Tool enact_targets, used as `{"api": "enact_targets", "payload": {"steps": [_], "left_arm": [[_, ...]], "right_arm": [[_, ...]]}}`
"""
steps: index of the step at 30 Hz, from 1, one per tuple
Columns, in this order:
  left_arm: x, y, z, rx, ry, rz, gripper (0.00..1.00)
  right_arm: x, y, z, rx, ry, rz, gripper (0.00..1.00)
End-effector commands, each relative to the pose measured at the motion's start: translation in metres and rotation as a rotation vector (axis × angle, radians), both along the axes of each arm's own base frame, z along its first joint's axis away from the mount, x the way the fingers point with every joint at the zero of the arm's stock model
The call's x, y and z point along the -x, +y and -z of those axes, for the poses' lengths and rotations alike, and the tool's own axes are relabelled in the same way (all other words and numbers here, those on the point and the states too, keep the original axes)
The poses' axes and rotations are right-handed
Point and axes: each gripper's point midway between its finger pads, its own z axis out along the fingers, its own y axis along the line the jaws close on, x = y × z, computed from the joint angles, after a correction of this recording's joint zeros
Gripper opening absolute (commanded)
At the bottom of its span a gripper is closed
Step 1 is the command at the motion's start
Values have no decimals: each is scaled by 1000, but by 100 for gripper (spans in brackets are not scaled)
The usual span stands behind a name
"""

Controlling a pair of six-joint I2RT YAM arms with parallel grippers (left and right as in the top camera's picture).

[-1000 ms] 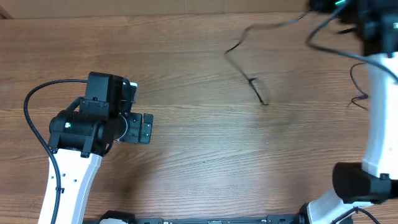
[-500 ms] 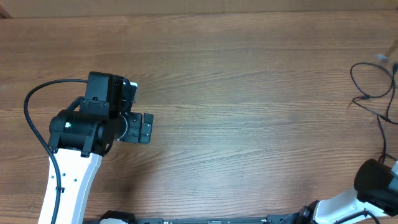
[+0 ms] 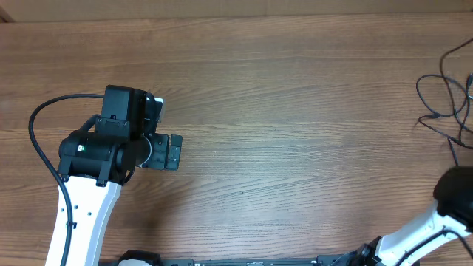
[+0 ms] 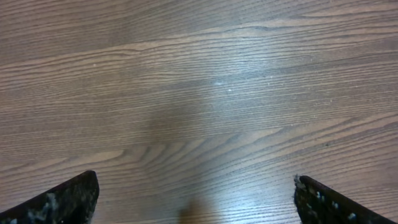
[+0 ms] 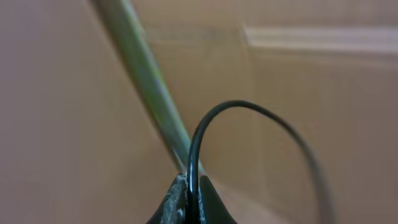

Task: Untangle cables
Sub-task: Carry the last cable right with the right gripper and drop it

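My right gripper tilts down from the tan surface toward the loose loops on the tabletop next and releases its black cable, since pieces of cable still cross there.
Thin black cables lie in loose loops at the table's far right edge, partly cut off by the frame. In the right wrist view my right gripper is shut on one black cable, which arcs up from the pinched fingertips and curves away blurred to the right. That gripper itself is out of the overhead view; only the right arm's lower part shows. My left gripper hangs open over bare wood at the left, far from the cables, with nothing between its fingertips.
The wooden table fills the overhead view. The left arm's thick black wire loops at the far left. Behind the held cable, the right wrist view shows a blurred tan surface and a greenish strip.
The cable stretched across the table's right middle a second ago has been pulled away to the right edge. The right arm swung right and mostly out of frame. The left arm has not moved.
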Motion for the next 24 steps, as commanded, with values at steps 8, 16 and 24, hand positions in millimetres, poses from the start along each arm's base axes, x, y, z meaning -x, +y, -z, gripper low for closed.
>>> {"api": "enact_targets", "payload": {"steps": [8,16,24], "left_arm": [[-1,-1,-2,12,-5,-3,100],[-1,-1,-2,12,-5,-3,100],[-1,-1,-2,12,-5,-3,100]], "right_arm": [[14,-11,139,-247,368,41,4],[39,-6,211,-433,530,148,78],[11,11,183,-414,418,29,100]]}}
